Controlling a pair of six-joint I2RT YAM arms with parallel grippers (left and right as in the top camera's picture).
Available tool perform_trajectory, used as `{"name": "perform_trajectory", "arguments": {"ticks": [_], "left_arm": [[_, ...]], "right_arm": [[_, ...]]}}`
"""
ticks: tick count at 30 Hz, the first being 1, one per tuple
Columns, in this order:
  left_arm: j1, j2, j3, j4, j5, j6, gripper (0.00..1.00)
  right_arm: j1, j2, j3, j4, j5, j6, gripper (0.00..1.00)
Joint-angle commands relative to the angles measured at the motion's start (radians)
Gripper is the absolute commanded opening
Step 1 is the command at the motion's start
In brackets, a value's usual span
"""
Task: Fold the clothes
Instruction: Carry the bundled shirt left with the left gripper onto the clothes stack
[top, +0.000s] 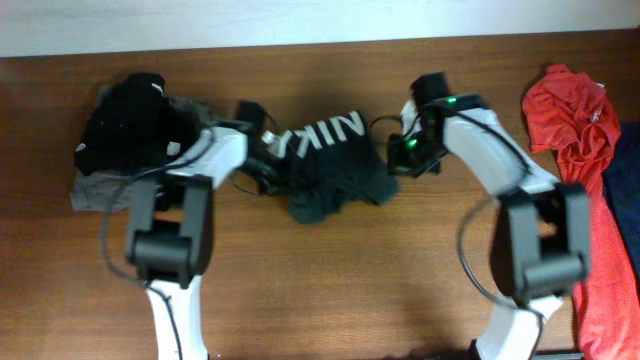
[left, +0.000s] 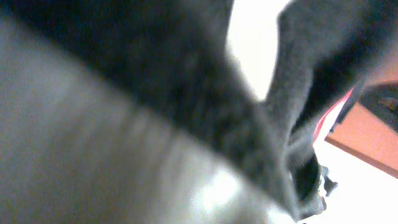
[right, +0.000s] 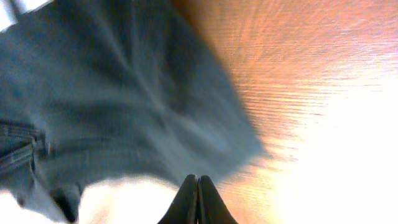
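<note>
I should next lift the T-shirt in my left gripper, move it left in the overhead view to the heap of black clothes and let go of it on top.
The dark T-shirt with white letters is bunched at the table's middle, held by my left gripper only. My left gripper is at its left edge. The left wrist view is filled with blurred dark fabric and my fingers are hidden there. My right gripper is at the shirt's right edge. In the right wrist view its fingers are pressed together, empty, near the hem of the dark fabric.
A heap of black clothes lies on a grey garment at the left. A red garment and a blue one lie along the right edge. The wooden table runs to the front.
</note>
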Motion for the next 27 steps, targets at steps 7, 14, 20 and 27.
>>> {"name": "perform_trajectory", "arguments": {"ticks": [7,14,20,27], "left_arm": [[0.173,-0.249,0.413,0.063,-0.042,0.293,0.01],[0.319,-0.249,0.572,0.332,-0.172,0.232,0.00],[0.435,-0.190,0.572,0.325,-0.208,0.209,0.00],[0.559,-0.031,0.571,0.061,-0.224,0.203,0.00]], "right_arm": [[-0.021,-0.327,0.005,-0.014,0.006,-0.019,0.04],[-0.021,-0.341,0.005,-0.143,0.006,-0.020,0.04],[-0.021,-0.341,0.005,-0.151,0.006,-0.020,0.04],[-0.021,-0.341,0.005,-0.158,0.007,-0.021,0.04]]}}
